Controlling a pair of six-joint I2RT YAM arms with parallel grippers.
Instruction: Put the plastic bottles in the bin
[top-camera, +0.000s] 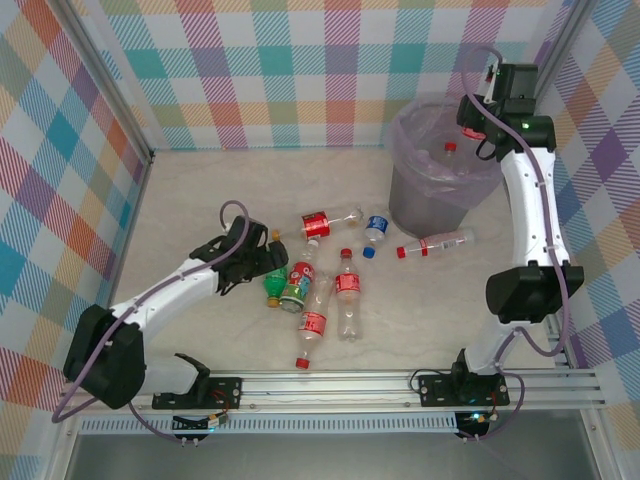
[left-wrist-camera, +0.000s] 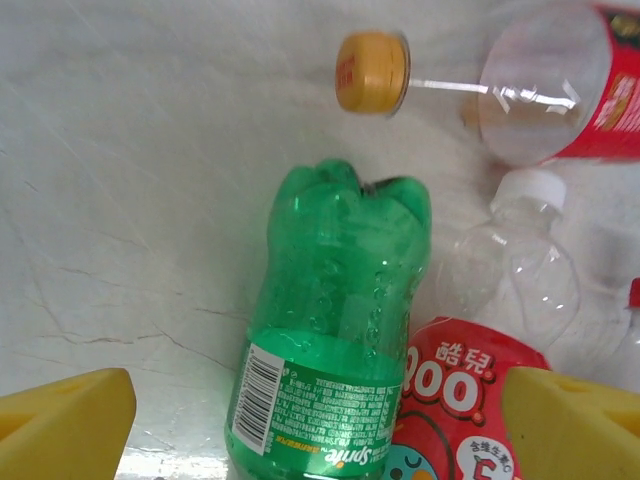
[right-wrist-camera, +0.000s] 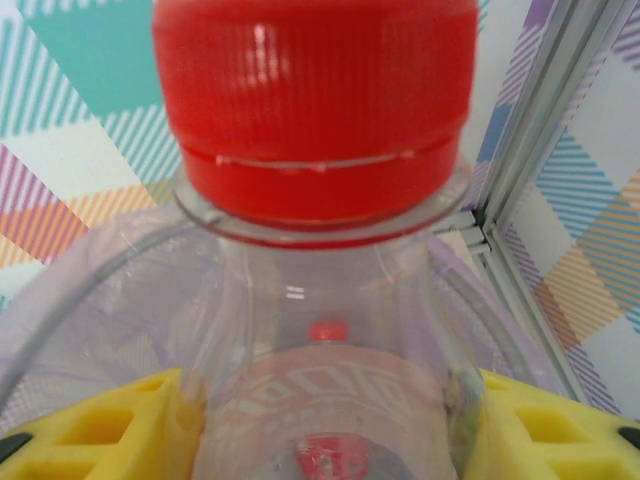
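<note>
The clear bottle hangs high above the bin's opening (top-camera: 440, 145). I should lower my right gripper straight down toward the bin next and then release the bottle.
A green plastic bottle (left-wrist-camera: 335, 330) lies on the table between the wide-apart yellow fingers (left-wrist-camera: 60, 415) of my left gripper (left-wrist-camera: 320, 440), which is open and touches nothing. A red-labelled bottle (left-wrist-camera: 455, 400) lies against the green one. In the top view the left gripper (top-camera: 262, 265) sits over the cluster of bottles (top-camera: 300, 285). My right gripper (right-wrist-camera: 325, 445) is shut on a clear bottle with a red cap (right-wrist-camera: 315, 100). It holds the bottle above the bin (top-camera: 440, 195), whose lilac bag (right-wrist-camera: 90, 300) shows behind.
More bottles lie loose on the table: one with a yellow cap (top-camera: 330, 222), a blue-labelled one (top-camera: 375, 228), one beside the bin (top-camera: 435, 243), and two nearer the front (top-camera: 347, 290) (top-camera: 312, 325). Checked walls enclose the table, and a metal rail (top-camera: 340, 385) runs along its front.
</note>
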